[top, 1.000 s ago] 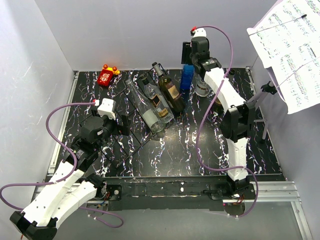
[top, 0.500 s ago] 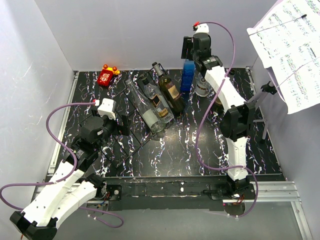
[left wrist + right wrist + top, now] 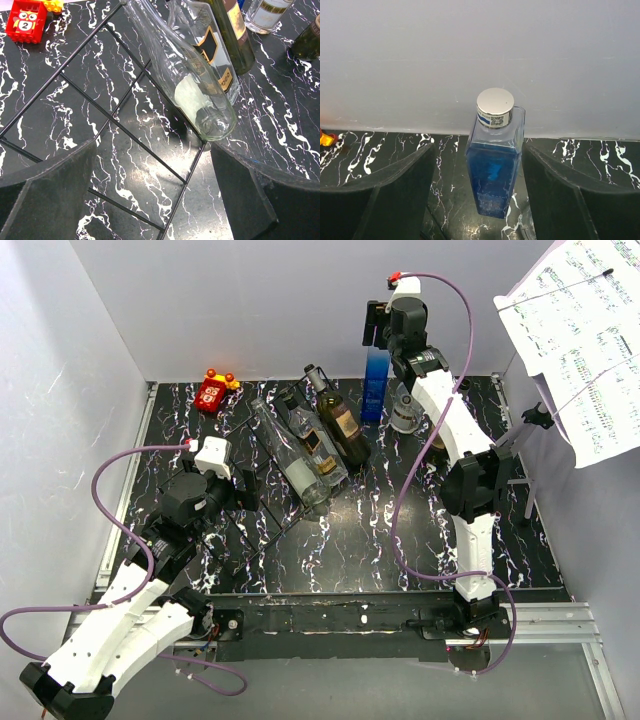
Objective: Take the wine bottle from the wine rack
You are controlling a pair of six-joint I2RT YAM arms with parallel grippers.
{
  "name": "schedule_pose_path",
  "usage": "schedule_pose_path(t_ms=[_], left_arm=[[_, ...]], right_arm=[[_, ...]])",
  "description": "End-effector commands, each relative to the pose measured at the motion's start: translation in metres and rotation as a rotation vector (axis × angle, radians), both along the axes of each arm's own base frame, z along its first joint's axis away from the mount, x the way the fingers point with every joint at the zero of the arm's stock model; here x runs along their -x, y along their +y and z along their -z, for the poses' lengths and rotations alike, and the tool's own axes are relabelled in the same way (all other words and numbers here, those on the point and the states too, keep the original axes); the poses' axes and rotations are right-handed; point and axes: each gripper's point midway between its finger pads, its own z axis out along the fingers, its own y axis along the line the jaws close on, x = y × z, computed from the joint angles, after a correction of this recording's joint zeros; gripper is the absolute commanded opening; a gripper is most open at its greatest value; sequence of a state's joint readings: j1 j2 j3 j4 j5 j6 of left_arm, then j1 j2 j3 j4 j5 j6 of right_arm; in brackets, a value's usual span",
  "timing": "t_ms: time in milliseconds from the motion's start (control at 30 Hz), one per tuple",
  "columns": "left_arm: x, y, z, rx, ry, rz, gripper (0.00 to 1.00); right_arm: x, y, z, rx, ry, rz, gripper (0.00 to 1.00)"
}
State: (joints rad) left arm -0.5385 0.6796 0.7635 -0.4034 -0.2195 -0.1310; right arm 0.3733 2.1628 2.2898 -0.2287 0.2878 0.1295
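Observation:
My left gripper should next move outward along the rack and turn to close around the clear bottle's neck, because the neck is slimmer than the bottle's body.
The wine rack is a black wire lattice lying on the marbled table, and its wires also cross the left wrist view. Three bottles rest on it: a clear one, a flat clear one with a black label, and a dark wine bottle. My left gripper is open and empty, low over the rack near the clear bottle's base. My right gripper is open above an upright blue bottle, with the fingers apart from it.
A red toy sits at the back left. A glass vessel stands right of the blue bottle. A music stand with sheet music overhangs the right side. The back wall is close behind the right gripper.
My right gripper has risen and moved back toward the wall, uncovering more of the blue bottle. The left arm and the bottles on the rack have not moved.

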Motion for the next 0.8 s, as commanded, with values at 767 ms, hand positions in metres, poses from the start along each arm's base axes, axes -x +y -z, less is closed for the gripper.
schedule_pose_path(t_ms=[767], left_arm=[[-0.003,0.013,-0.003,-0.011,-0.019,-0.066,0.98]], right_arm=[[0.002,-0.001,-0.020,0.011,-0.053,-0.019,0.47]])
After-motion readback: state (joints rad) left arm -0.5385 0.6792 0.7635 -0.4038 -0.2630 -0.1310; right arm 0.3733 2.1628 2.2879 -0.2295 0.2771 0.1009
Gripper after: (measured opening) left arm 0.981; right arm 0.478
